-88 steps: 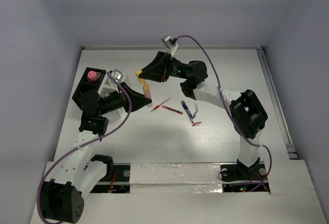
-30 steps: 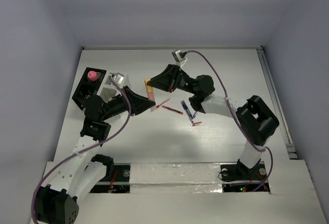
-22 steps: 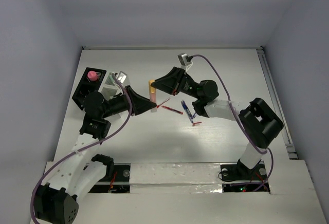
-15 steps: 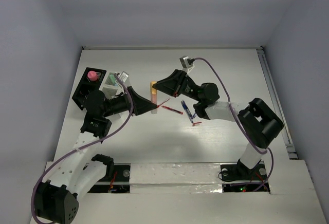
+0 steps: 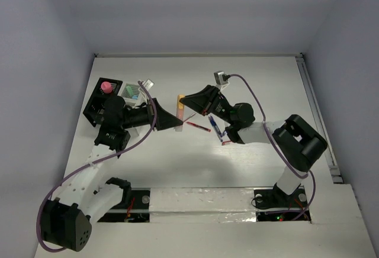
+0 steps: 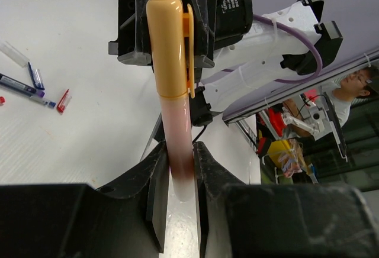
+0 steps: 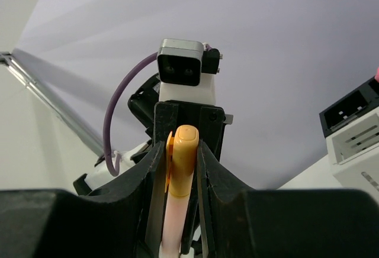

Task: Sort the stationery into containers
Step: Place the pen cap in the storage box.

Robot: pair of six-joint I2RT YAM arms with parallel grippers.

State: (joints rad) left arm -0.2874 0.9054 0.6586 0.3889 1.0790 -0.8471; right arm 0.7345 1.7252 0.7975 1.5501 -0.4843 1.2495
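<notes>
Next, my right gripper needs to go to the left in the top view and down over the white slatted box to release the pen, because that box stands open.
An orange-capped pen with a pale pink body (image 5: 179,110) stands upright above the table between both grippers. My right gripper (image 5: 182,100) is shut on its orange cap (image 7: 182,158). My left gripper (image 5: 176,122) is shut on the lower pink body (image 6: 177,162); the cap (image 6: 167,44) shows above, with the right fingers behind it. The black slotted box (image 5: 98,105) at the left holds a pink-topped piece (image 5: 106,86). The white slatted box (image 5: 131,92) adjoins it. Red pens (image 5: 198,126) and blue pens (image 5: 215,127) lie on the table right of the grippers.
A small red bit (image 5: 227,142) lies near the blue pens. The pens also show at the left of the left wrist view (image 6: 23,86). The left arm's body partly covers the two boxes. White walls bound the table at the back and the sides.
My right gripper has carried the orange-capped pen right and nearer, away from the boxes. My left gripper has followed and now grips the pen's lower end.
</notes>
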